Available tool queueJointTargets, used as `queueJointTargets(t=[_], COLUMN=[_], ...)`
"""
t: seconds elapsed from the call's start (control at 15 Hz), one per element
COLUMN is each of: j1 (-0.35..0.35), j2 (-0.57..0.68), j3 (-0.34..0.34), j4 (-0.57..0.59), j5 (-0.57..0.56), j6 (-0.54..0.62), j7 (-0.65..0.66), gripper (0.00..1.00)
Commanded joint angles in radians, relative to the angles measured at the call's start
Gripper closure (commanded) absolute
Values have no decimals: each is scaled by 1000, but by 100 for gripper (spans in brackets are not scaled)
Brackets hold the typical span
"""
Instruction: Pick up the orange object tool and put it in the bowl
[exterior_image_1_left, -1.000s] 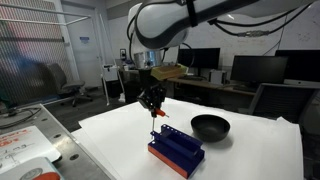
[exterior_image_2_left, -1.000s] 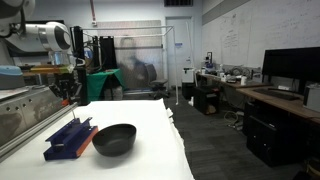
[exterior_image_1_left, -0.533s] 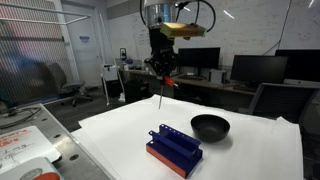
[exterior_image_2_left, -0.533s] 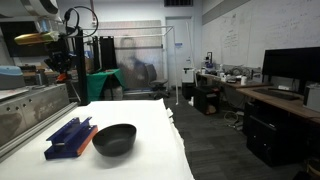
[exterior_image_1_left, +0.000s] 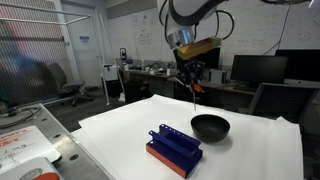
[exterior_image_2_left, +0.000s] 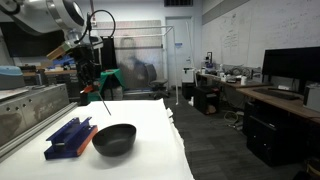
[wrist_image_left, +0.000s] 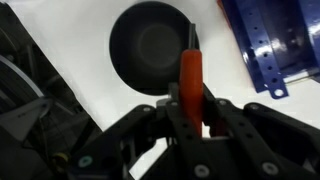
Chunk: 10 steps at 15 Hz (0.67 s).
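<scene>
The tool's handle still hangs high above the bowl's rim, so my gripper must next bring the orange tool down and across toward the black bowl (exterior_image_1_left: 210, 127), into its opening, and release it.
My gripper (exterior_image_1_left: 192, 82) is shut on the orange tool (wrist_image_left: 190, 72), a slim orange-red stick with a dark thin tip that hangs down from the jaws. It hangs in the air above the black bowl (exterior_image_1_left: 210, 127), which sits on the white table (exterior_image_1_left: 110, 135). In an exterior view the gripper (exterior_image_2_left: 88, 92) holds the tool (exterior_image_2_left: 100, 102) above and behind the bowl (exterior_image_2_left: 114, 139). In the wrist view the bowl (wrist_image_left: 150, 48) lies right below the tool's tip, and my gripper (wrist_image_left: 192, 112) clamps the orange handle.
The blue slotted rack (exterior_image_1_left: 176, 150) on an orange-red base stands near the table's front, beside the bowl; it shows in both exterior views (exterior_image_2_left: 70, 136) and at the wrist view's right edge (wrist_image_left: 275, 45). Desks with monitors (exterior_image_1_left: 258, 70) stand behind the table.
My gripper has risen from the blue rack with the orange tool in it and moved sideways across the table to a spot above the black bowl.
</scene>
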Motion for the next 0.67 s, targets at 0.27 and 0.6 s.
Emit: queueJointTargets(t=[0.27,0.6], j1=[-91,-122], j2=[181,282], j3=[-24,-14], j4=[84,149], j5=[103,201], j6=[-200,-199], j7=[46,19], gripper=[93,84])
